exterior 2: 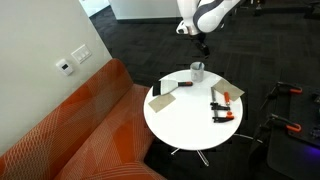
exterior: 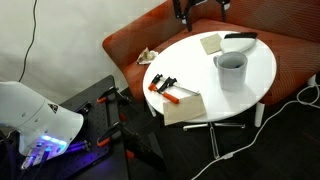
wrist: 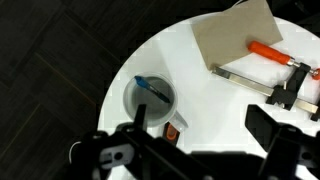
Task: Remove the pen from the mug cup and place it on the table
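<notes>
The blue pen leans nearer one fingertip, so the robot's gripper will lower over the mug (exterior: 231, 68), shifting to the left in the wrist view, to straddle the pen.
The white mug cup (wrist: 148, 98) stands on the round white table (wrist: 215, 100), with a blue and black pen (wrist: 152, 89) leaning inside it. My gripper (wrist: 203, 128) is open and empty above the table. Its one finger hangs just beside the mug and the other stands well off to the side. In both exterior views the gripper (exterior: 198, 14) (exterior 2: 203, 45) hovers above the mug (exterior: 231, 68) (exterior 2: 198, 70) at the table's edge facing the open floor. The pen is small but can be made out inside the mug in the exterior views.
An orange-handled bar clamp (wrist: 270, 55) (exterior: 165, 88) and a beige cardboard sheet (wrist: 235, 35) (exterior: 186, 108) lie on the table. A square beige pad (exterior: 211, 43) and a black item (exterior: 240, 37) lie near the mug. A small orange thing (wrist: 172, 131) sits by the mug. The rust-red sofa (exterior 2: 80, 130) curves behind the table.
</notes>
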